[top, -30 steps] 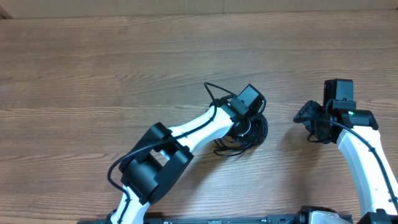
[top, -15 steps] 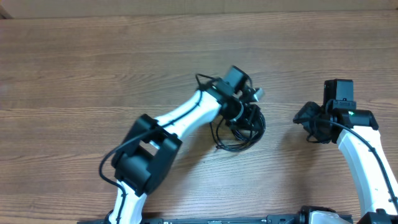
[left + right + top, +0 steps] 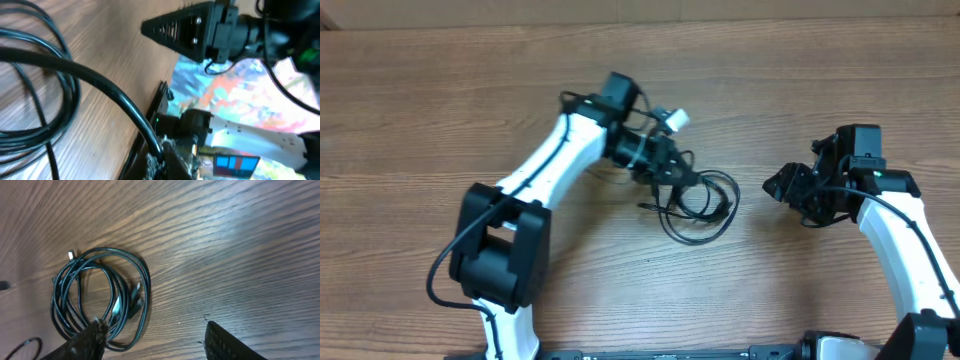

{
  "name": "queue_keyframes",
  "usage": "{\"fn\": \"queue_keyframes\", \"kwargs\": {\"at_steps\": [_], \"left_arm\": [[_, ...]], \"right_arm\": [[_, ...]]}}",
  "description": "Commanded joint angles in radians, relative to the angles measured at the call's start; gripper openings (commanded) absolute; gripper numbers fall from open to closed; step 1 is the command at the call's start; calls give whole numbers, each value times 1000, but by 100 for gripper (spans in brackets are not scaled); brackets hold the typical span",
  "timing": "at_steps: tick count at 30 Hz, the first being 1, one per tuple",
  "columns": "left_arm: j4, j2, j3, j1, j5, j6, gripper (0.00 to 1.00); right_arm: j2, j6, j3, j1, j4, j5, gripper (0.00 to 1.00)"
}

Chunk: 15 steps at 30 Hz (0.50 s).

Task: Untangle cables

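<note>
I will pull the piece of cable to the left in the overhead view with my left gripper, over the bare tabletop, and let it go there, clear of the coil's other loops.
The cables (image 3: 705, 207) lie as a loose black coil on the wooden table (image 3: 440, 120), right of centre. My left gripper (image 3: 674, 178) sits at the coil's upper left edge, shut on one cable strand. In the left wrist view that strand (image 3: 107, 95) runs down into the closed jaws (image 3: 160, 156), with more loops (image 3: 35, 75) to the left. My right gripper (image 3: 788, 186) is open, just right of the coil and apart from it. In the right wrist view the coil (image 3: 100, 292) lies ahead of the left finger (image 3: 82, 344), and a silver-tipped plug (image 3: 71, 255) shows on its far side.
The right gripper's finger (image 3: 182, 27) shows at the top of the left wrist view, close by. The left arm (image 3: 535, 195) crosses the table's middle left. A cardboard-coloured edge (image 3: 640, 10) borders the far side.
The left gripper has shut on a cable strand and swung left and away, leaving the coil nearly in place. The right gripper has shifted slightly left toward the coil.
</note>
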Motion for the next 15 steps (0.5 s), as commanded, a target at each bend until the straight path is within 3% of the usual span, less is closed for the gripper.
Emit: {"fn": "queue_keyframes", "kwargs": {"at_steps": [1,3,7,11,13,14,15], "left_arm": [[-45,-32,19,93,4,116,4],[-72,-32,19,143,-90,111,4],[-125,-32,19,222,-467,21,4],[-159,-32,19,259,-859,-228,5],[-170,-32,19,269,-916,-342,29],[-168,-32,18,269,-906,-371,47],[-163,-32,18,269,-877,-386,56]], "right_arm": [[10,-26,25,-2,6,-32,61],[10,-26,25,-2,7,-32,60],[10,-26,25,-2,10,-32,60],[10,-26,25,-2,10,-32,61],[10,-26,25,-2,10,-32,61],[10,-26,25,-2,10,-32,61],[10,-26,25,-2,10,-32,61]]}}
